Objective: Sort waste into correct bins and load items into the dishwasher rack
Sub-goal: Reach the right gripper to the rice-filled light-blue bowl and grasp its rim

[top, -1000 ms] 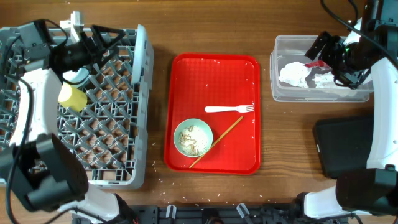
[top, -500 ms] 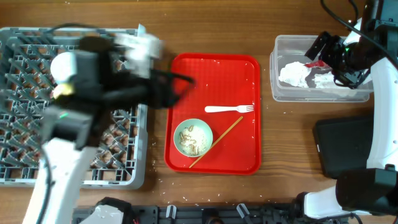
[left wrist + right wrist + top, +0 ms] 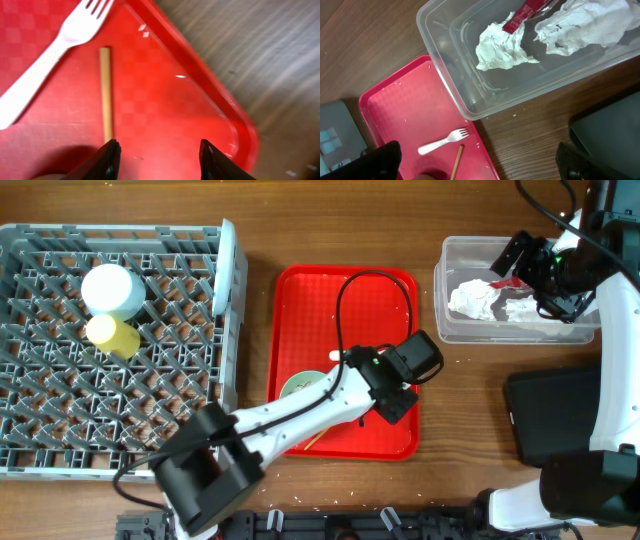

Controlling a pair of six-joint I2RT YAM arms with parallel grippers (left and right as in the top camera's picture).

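Note:
I need to move my right gripper back from the clear tub next, then down onto the rim of the pale green bowl facing the rack.
My left gripper (image 3: pixel 398 395) (image 3: pixel 160 160) is open and empty, low over the right part of the red tray (image 3: pixel 300 310), beside a wooden stick (image 3: pixel 105 95) and the white fork (image 3: pixel 50 55). The pale green bowl (image 3: pixel 300 392) with crumbs sits on the tray, partly under my left arm. The grey dishwasher rack (image 3: pixel 60 430) holds a pale bowl (image 3: pixel 110 288), the yellow cup (image 3: pixel 112 336) and a plate on edge (image 3: pixel 228 275). My right gripper (image 3: pixel 477 162) is open and empty over the clear tub (image 3: pixel 455 330) (image 3: pixel 445 85), which holds napkins (image 3: pixel 502 42) and a red wrapper (image 3: pixel 525 12).
The black bin (image 3: pixel 560 415) (image 3: pixel 610 130) stands at the right, in front of the clear tub. Small crumbs lie scattered on the red tray (image 3: pixel 415 115) and on the wooden table near the tub. The fork (image 3: pixel 442 143) and stick also show in the right wrist view.
My left arm has left the rack and swung right across the tray to its right side. The bowl and yellow cup stay in the rack. The right arm has not moved.

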